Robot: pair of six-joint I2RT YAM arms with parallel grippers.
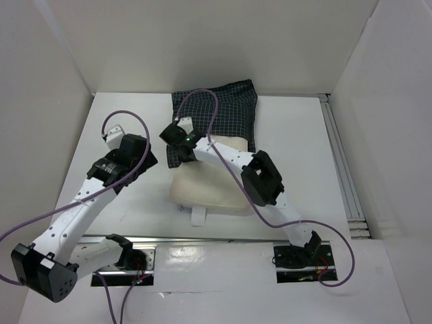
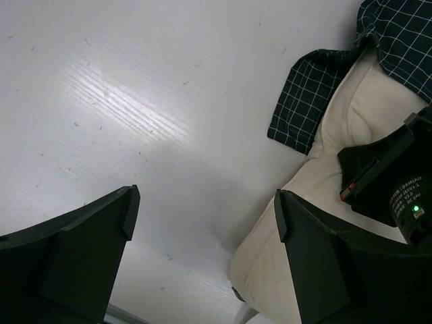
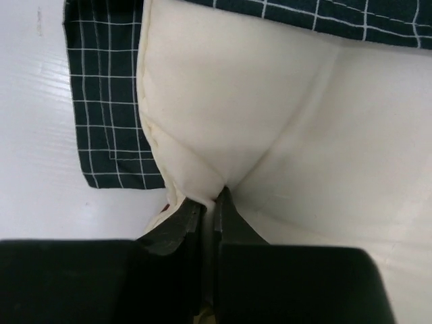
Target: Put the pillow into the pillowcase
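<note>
The side edge of the pillowcase's flap sticks out past the pillow, below the robot's left gripper and to its right in the top view, so the left gripper should cross over next and lower onto that edge.
The cream pillow lies in the middle of the table, its far end against the dark checked pillowcase at the back. A flap of the pillowcase lies flat under the pillow's left far corner. My right gripper is shut on a pinched fold of pillow fabric near that corner, and shows from above as the right gripper. My left gripper hangs open over bare table just left of the pillow, holding nothing. From above, the left gripper sits left of the pillow.
White walls close in the table on the left, back and right. A stepped rail runs along the right edge. Purple cables loop over both arms. A small white tag sticks out at the pillow's near edge.
</note>
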